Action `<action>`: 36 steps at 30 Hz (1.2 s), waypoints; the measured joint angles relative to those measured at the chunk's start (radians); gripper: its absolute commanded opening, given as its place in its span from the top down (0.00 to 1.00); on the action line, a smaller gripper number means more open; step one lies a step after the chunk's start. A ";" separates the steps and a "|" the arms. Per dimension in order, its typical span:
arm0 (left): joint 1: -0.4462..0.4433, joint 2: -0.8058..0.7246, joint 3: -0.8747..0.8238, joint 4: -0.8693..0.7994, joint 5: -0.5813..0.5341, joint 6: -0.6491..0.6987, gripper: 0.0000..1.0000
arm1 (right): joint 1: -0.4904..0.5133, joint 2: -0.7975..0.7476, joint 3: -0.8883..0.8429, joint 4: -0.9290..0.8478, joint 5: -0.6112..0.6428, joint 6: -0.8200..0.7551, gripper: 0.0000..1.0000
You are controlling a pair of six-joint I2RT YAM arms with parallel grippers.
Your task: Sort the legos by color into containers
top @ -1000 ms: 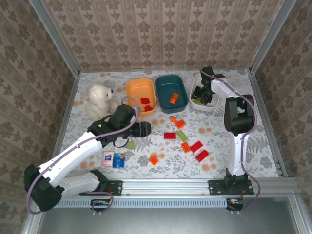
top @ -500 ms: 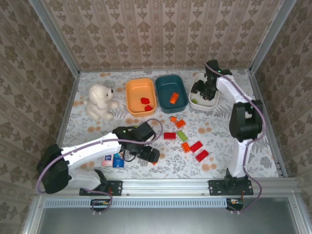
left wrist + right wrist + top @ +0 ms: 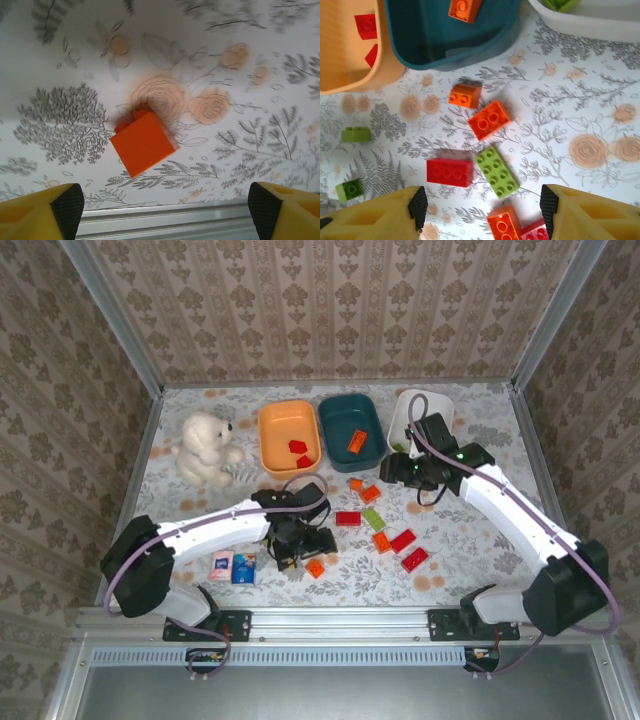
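Observation:
My left gripper should go down toward the lone orange lego [image 3: 315,568] [image 3: 144,142] until its open fingers are around the lego's sides, and then close, because the tabletop around the lego is clear.
My left gripper [image 3: 165,212] hangs open just above the table, with a lone orange lego [image 3: 144,142] lying ahead of its fingertips. From above, that gripper [image 3: 300,552] sits beside the same lego [image 3: 315,568]. My right gripper [image 3: 483,207] is open over loose legos: a light green one [image 3: 496,171], a red one [image 3: 449,172] and two orange ones [image 3: 489,120]. The orange bowl [image 3: 340,55] holds red legos [image 3: 366,25]. An orange lego [image 3: 464,9] lies in the teal bowl [image 3: 420,35], and green pieces [image 3: 560,4] in the white bowl [image 3: 590,25].
A white stuffed bear [image 3: 205,448] sits at the back left. A pink packet [image 3: 233,567] and a blue packet lie near the front, left of my left gripper. The metal rail [image 3: 165,222] of the front edge runs close under the left fingers. More red legos [image 3: 414,559] lie front right.
My left arm swung from beside the orange bowl down to the front, over the lone orange lego. My right arm drew back from the white bowl to above the loose legos.

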 measured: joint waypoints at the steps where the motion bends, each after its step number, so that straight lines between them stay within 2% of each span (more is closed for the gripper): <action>1: -0.007 0.000 -0.021 0.019 -0.002 -0.054 0.11 | 0.003 -0.026 -0.013 -0.001 0.003 0.000 0.36; 7: -0.056 0.000 -0.054 0.089 -0.057 -0.294 0.10 | 0.019 -0.148 -0.070 0.013 0.011 0.016 0.35; 12: -0.063 0.044 -0.054 0.144 -0.080 -0.384 0.17 | 0.026 -0.169 -0.106 0.016 0.011 0.038 0.35; 17: -0.080 0.127 -0.053 0.156 -0.082 -0.423 0.31 | 0.028 -0.170 -0.108 0.016 0.010 0.042 0.35; 19: -0.082 0.135 -0.052 0.148 -0.083 -0.438 0.38 | 0.029 -0.174 -0.108 0.016 0.010 0.043 0.35; 20: -0.082 0.136 -0.051 0.141 -0.083 -0.447 0.46 | 0.028 -0.175 -0.108 0.016 0.010 0.043 0.35; 24: -0.086 0.143 -0.047 0.106 -0.082 -0.447 0.76 | 0.029 -0.181 -0.108 0.016 0.010 0.046 0.35; 31: -0.080 0.146 -0.009 0.068 -0.133 -0.412 0.81 | 0.029 -0.183 -0.105 0.011 0.011 0.046 0.35; 33: -0.061 0.146 0.043 0.026 -0.169 -0.366 0.81 | 0.029 -0.184 -0.091 -0.002 0.010 0.045 0.35; 36: -0.002 0.145 0.183 -0.018 -0.229 -0.228 0.81 | 0.029 -0.193 -0.053 -0.019 0.010 0.045 0.35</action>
